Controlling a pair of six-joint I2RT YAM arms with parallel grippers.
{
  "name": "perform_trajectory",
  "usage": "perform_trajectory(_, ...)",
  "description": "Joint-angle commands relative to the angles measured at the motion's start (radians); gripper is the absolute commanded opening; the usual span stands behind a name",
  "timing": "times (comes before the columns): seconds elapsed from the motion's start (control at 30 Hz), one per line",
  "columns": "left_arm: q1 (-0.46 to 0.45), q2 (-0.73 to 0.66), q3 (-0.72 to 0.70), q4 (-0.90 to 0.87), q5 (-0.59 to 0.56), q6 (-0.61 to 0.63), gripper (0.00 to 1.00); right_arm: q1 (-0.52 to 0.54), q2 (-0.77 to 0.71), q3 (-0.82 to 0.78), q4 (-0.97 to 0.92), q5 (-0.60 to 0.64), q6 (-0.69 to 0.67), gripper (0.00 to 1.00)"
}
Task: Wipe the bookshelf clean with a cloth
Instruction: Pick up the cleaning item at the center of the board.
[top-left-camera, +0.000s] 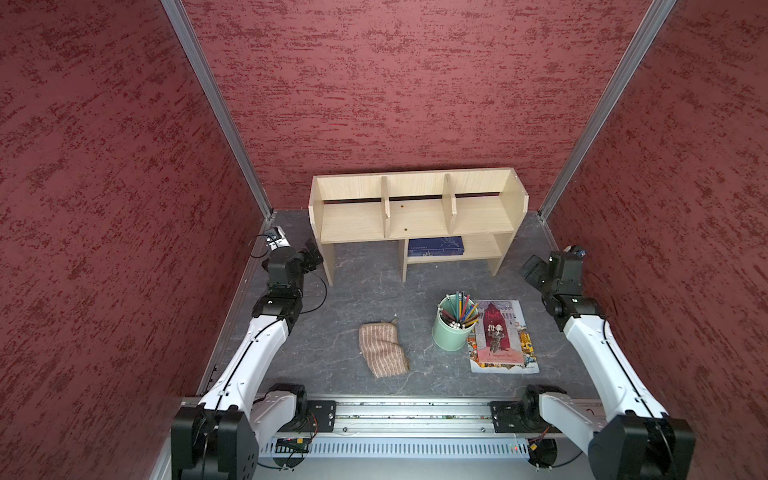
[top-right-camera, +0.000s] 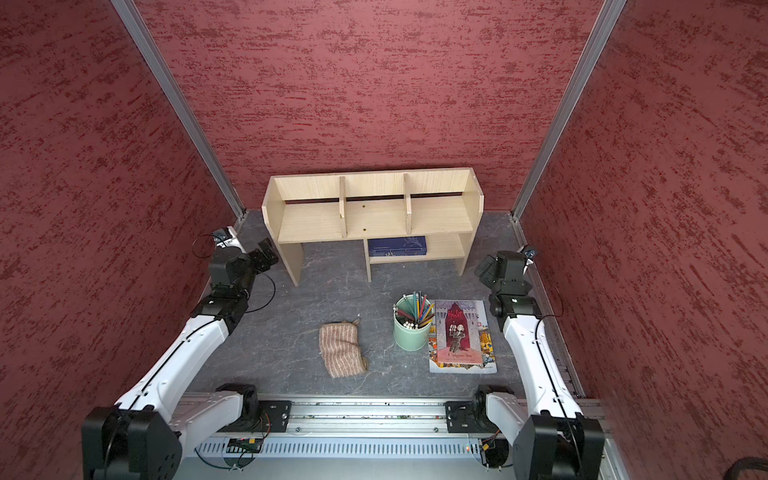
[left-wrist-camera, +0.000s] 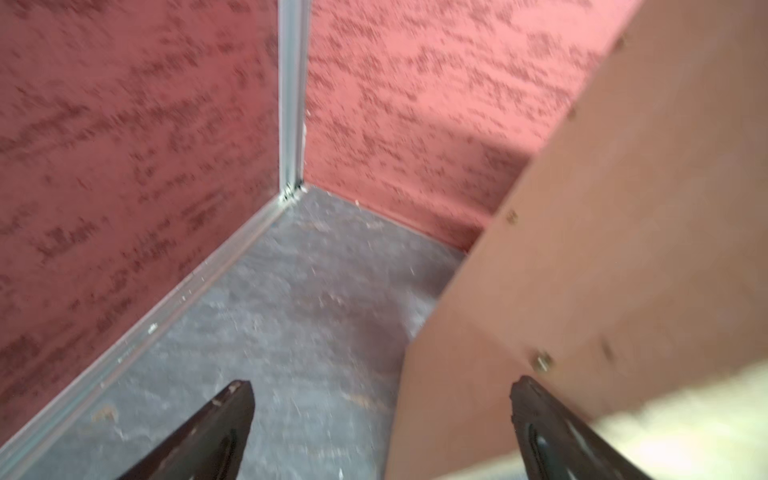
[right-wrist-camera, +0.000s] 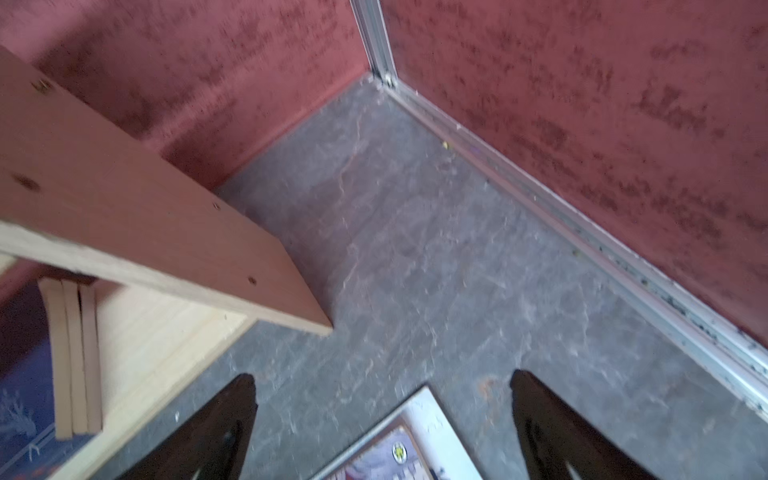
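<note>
The right gripper moves back past the green cup and down onto the tan striped cloth's middle (top-left-camera: 383, 349) next, since it lies on the floor beyond the cup.
The light wood bookshelf (top-left-camera: 415, 220) (top-right-camera: 374, 220) stands at the back of the grey floor against the red wall, its top bays bare. The tan striped cloth (top-left-camera: 383, 350) (top-right-camera: 341, 350) lies crumpled on the floor in front, apart from both arms. My left gripper (top-left-camera: 314, 253) (left-wrist-camera: 382, 386) hangs open beside the shelf's left side panel (left-wrist-camera: 602, 249), holding nothing. My right gripper (top-left-camera: 532, 268) (right-wrist-camera: 382, 382) is open beyond the shelf's right side panel (right-wrist-camera: 145, 208), over the floor, with nothing between its fingers.
A green cup of pencils (top-left-camera: 451, 334) stands right of the cloth, next to a colourful magazine (top-left-camera: 503, 336) whose corner (right-wrist-camera: 415, 440) shows below my right gripper. A dark blue book (top-left-camera: 435, 246) lies on the lower shelf. Red walls close in three sides.
</note>
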Motion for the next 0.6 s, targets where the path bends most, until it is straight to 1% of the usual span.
perform_trajectory(0.0, -0.021, -0.03, 0.047, -0.176, -0.021, -0.068, 1.0, 0.058, -0.036, 0.053, -0.197, -0.082, 0.034, 0.98)
perform_trajectory(0.1, -0.02, -0.043, 0.108, -0.245, 0.032, -0.084, 0.99, 0.179, -0.084, 0.078, -0.271, -0.053, 0.032, 0.97)
perform_trajectory(0.23, -0.024, -0.043, 0.189, -0.285, 0.117, -0.106, 0.98, 0.357, -0.143, 0.147, -0.358, 0.014, 0.059, 0.96)
perform_trajectory(0.3, -0.031, -0.036, 0.231, -0.295, 0.126, -0.107, 0.99, 0.489, -0.128, 0.207, -0.394, 0.038, 0.079, 0.93)
perform_trajectory(0.33, -0.032, -0.029, 0.256, -0.306, 0.122, -0.104, 0.99, 0.552, -0.111, 0.239, -0.403, 0.063, 0.089, 0.92)
perform_trajectory(0.4, -0.03, -0.011, 0.305, -0.328, 0.12, -0.097, 1.0, 0.745, -0.05, 0.323, -0.429, 0.153, 0.112, 0.91)
perform_trajectory(0.43, -0.028, 0.0, 0.329, -0.34, 0.122, -0.094, 0.99, 0.824, -0.009, 0.368, -0.44, 0.194, 0.119, 0.91)
perform_trajectory(0.47, -0.025, 0.01, 0.353, -0.355, 0.125, -0.093, 1.0, 0.883, 0.037, 0.414, -0.44, 0.232, 0.121, 0.91)
perform_trajectory(0.53, -0.011, 0.031, 0.394, -0.386, 0.141, -0.104, 1.0, 1.024, 0.155, 0.495, -0.416, 0.245, 0.108, 0.92)
perform_trajectory(0.57, 0.003, 0.043, 0.408, -0.399, 0.152, -0.113, 1.0, 1.089, 0.213, 0.525, -0.385, 0.223, 0.097, 0.92)
